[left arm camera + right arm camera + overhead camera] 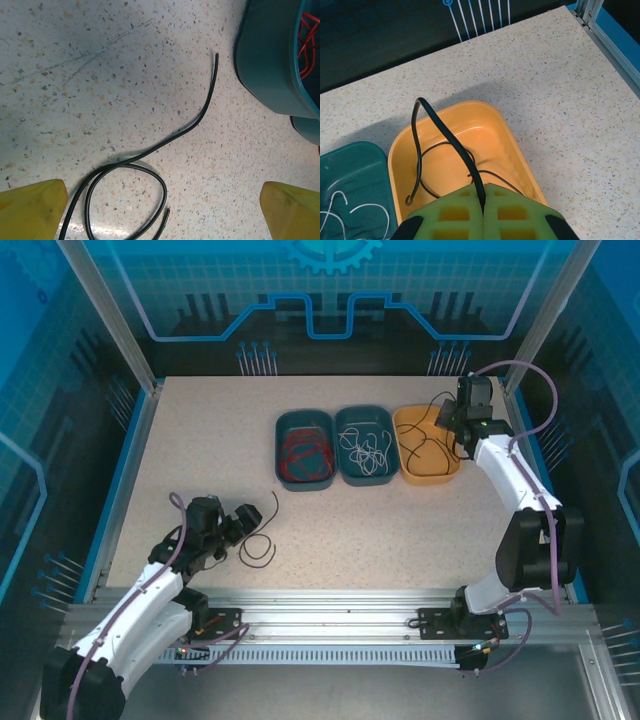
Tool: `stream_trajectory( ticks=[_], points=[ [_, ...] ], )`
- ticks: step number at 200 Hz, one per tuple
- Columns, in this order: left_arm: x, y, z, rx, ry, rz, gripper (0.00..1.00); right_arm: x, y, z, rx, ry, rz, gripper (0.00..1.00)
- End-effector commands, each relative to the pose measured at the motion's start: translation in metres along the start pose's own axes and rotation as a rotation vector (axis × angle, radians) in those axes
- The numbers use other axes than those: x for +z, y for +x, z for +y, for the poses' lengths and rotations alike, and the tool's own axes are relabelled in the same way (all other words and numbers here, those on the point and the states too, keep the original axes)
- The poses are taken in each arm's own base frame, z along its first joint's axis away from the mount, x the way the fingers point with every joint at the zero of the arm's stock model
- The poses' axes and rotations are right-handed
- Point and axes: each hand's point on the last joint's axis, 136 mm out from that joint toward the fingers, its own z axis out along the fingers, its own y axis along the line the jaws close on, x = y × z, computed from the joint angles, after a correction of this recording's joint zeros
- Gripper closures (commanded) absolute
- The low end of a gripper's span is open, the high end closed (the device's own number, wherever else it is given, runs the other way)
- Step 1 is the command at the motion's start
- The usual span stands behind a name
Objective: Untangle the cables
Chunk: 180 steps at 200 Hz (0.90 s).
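Observation:
The second black cable goes with my right gripper toward the middle teal tray and down into the orange tray for release next, since another black cable lies there.
One black cable (262,540) (150,150) lies loose on the table at front left, curled into a loop with one end running out toward the trays. My left gripper (236,525) (162,202) hovers over that loop, open, its yellow fingertips (31,210) on either side. My right gripper (451,422) (483,200) is over the orange tray (430,475) (517,145), shut on a second black cable (442,127), which arches up and hangs down into the tray. A further black cable (445,147) lies coiled inside the tray.
Three trays stand in a row at the back. The left teal tray (283,445) (267,60) holds red cables (305,455) (310,40). The middle teal tray (342,445) (355,160) holds white cables (366,448) (340,210). Table edge rails run along the right side (615,45).

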Motion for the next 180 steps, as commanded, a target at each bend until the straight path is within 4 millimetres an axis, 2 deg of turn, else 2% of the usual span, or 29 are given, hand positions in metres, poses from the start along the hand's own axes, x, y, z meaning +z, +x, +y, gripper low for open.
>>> stream_trajectory(
  ticks=[1, 57, 132, 180],
  points=[
    [0.000, 0.000, 0.002, -0.004, 0.002, -0.002, 0.01, 0.011, 0.005, -0.011, 0.027, 0.041, 0.003, 1.00],
    [-0.001, -0.001, 0.001, -0.002, 0.004, -0.001, 0.01, 0.013, 0.013, -0.023, 0.023, 0.089, 0.014, 1.00],
    [0.000, -0.001, 0.000, 0.001, 0.004, 0.002, 0.01, 0.034, 0.048, -0.016, -0.044, 0.071, 0.130, 1.00],
    [0.002, -0.001, 0.001, -0.004, 0.000, 0.003, 0.01, 0.053, 0.068, -0.001, -0.143, 0.066, 0.228, 0.98]
  ],
)
